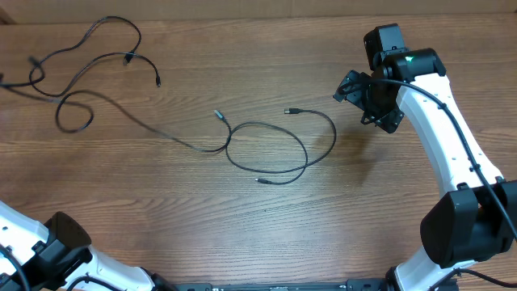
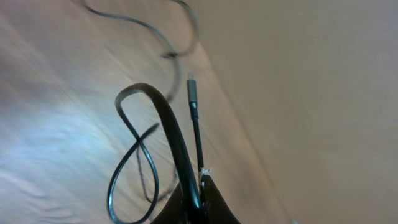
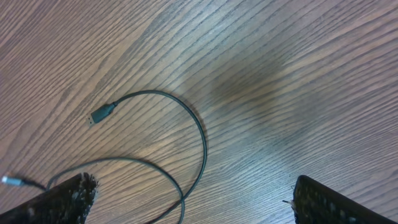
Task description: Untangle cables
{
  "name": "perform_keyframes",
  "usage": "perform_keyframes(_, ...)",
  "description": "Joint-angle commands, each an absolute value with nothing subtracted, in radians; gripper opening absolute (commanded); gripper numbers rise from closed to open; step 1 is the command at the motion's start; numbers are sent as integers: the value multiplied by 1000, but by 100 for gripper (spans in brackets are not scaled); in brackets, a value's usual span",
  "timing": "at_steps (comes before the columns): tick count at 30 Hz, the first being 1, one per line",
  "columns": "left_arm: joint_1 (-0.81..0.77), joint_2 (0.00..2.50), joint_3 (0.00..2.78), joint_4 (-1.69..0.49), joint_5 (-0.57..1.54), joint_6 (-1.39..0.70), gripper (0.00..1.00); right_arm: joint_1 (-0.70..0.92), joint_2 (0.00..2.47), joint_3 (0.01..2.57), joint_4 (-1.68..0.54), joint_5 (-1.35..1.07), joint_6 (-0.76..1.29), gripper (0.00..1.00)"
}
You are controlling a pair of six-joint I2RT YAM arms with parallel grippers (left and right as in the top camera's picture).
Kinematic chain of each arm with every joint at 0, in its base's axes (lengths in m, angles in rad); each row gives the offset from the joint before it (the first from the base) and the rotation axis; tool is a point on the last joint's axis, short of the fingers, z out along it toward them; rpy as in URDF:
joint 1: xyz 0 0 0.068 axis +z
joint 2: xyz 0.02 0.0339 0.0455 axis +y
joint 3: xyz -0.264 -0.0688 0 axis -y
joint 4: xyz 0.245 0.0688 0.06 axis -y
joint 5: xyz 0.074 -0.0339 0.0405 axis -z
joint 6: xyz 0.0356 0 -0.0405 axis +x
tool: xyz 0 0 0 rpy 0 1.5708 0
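Observation:
My left gripper should carry the cable toward the plug, beside the place where the piece of cable from the tangled heap crosses, and then let the cable go.
Thin dark cables lie on the wooden table. A tangled bunch point(image 1: 89, 61) sits at the far left, and one strand runs right from it to a looped cable point(image 1: 279, 149) in the middle. My right gripper point(image 1: 361, 99) hangs open and empty above the table, just right of that loop. In the right wrist view point(image 3: 189, 199) its fingers straddle the loop's curve point(image 3: 202, 143), and a plug end point(image 3: 101, 114) lies ahead. My left gripper point(image 2: 198, 202) is shut on a black cable point(image 2: 171, 130) that loops beside it, with a plug point(image 2: 191, 87) beyond. It is not in the overhead view.
The table's back edge meets a plain wall point(image 1: 242, 8). The left arm's base point(image 1: 56, 250) sits at the front left corner and the right arm's base point(image 1: 464, 226) at the front right. Loose plug ends point(image 1: 216, 114) lie near the middle.

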State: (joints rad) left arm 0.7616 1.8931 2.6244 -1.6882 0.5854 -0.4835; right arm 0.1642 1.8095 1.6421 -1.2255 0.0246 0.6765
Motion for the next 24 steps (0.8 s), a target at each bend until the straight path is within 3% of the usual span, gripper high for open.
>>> perform_keyframes(1,741,1866,2631,-1689,450,-385,4,162,1809,1640,-1223,23,672,100)
perform_keyframes(9,617,1866,2539,-1689,385,-342,4,162,1809,1640,-1223,23,672,100)
perform_keyframes(24,198,1870,2000,-1649,382,-307,4,161,1809,1640,-1223,23,672,100)
